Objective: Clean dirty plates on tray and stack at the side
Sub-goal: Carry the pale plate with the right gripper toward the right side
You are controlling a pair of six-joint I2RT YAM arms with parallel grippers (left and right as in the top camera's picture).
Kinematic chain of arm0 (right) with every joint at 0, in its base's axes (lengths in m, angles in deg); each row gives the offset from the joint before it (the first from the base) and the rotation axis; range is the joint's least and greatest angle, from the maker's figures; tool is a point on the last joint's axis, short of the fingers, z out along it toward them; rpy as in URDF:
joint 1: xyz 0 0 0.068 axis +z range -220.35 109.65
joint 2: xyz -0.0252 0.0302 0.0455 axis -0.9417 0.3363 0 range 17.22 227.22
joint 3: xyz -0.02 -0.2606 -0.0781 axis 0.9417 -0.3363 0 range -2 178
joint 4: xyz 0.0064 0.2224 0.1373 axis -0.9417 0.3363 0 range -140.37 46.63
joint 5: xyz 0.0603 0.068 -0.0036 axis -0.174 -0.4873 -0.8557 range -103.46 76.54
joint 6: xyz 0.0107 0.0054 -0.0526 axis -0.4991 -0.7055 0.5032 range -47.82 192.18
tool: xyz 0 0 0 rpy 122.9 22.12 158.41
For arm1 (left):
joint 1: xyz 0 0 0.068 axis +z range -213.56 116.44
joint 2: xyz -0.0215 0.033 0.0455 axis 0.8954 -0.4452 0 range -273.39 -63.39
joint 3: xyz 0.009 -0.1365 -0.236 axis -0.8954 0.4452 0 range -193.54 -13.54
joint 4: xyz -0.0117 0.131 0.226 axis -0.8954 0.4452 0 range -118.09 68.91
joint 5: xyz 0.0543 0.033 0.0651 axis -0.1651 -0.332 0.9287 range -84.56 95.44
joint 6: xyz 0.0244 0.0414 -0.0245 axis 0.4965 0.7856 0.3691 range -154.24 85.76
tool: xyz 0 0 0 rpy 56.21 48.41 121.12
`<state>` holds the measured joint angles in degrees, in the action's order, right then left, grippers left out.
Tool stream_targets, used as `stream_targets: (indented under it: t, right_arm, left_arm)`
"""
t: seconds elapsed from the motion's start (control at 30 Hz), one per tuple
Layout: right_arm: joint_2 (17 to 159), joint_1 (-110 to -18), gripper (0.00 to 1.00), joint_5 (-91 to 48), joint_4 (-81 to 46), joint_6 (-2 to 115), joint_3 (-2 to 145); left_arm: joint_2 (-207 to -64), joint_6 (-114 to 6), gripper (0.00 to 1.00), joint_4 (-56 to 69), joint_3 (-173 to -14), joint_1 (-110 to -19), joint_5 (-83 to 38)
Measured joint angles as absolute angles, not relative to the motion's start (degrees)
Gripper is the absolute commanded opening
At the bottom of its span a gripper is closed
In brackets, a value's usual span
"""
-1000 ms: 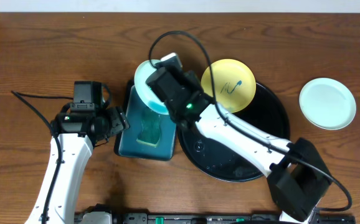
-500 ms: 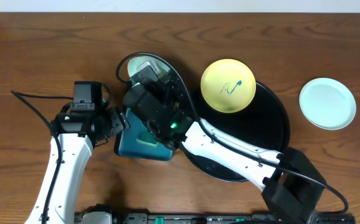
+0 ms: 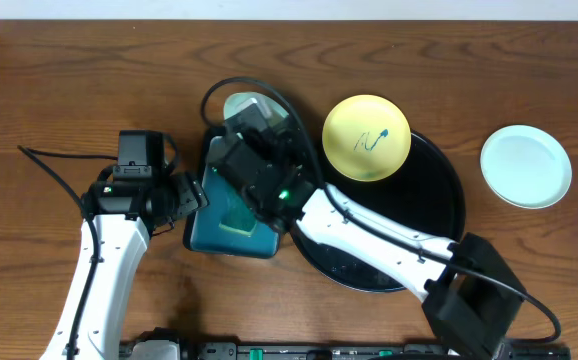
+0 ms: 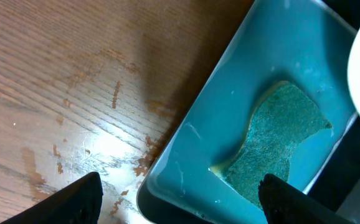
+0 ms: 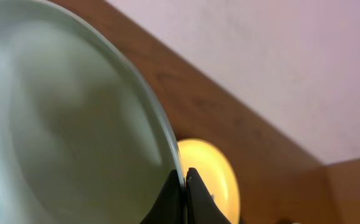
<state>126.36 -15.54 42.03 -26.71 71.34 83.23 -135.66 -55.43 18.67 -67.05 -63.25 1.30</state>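
The second mint-white plate is to the right of my right gripper in the overhead view. My right gripper needs to swing there next, lower the matching plate onto it and release.
My right gripper is shut on the rim of a pale mint-white plate, held tilted over the far end of the teal tray. In the overhead view this plate is mostly hidden under the right gripper. The pale yellow plate, with a teal scribble, lies on the far rim of the black tray; it also shows in the right wrist view. A second mint-white plate lies on the bare wood at the right. My left gripper is open and empty at the teal tray's left edge.
The rectangular teal tray sits left of the black tray and holds a yellow-green sponge. The right arm stretches across the black tray. A cable loops above the held plate. Bare wood lies to the far left and right.
My right gripper carried the mint plate left over the teal tray, then back slightly right. The plate is now mostly hidden under the wrist. The left arm has not moved.
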Motion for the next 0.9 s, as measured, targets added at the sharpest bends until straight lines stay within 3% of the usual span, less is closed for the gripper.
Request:
stream_targets:
  t: [0.4,0.63,0.9]
  right_arm:
    - [122.5,-25.2,0.01,26.3,-19.3,54.5,83.3]
    - [114.2,-36.6,0.01,15.2,-10.0,48.6,83.6]
    - [113.8,-49.7,0.01,1.7,-0.6,46.9,83.8]
  left_arm:
    - [-135.7,-55.4,0.82,18.7,-67.0,-63.2,1.3]
    - [-135.7,-55.4,0.82,18.6,-67.0,-63.2,1.3]
    - [-135.7,-55.4,0.82,18.6,-67.0,-63.2,1.3]
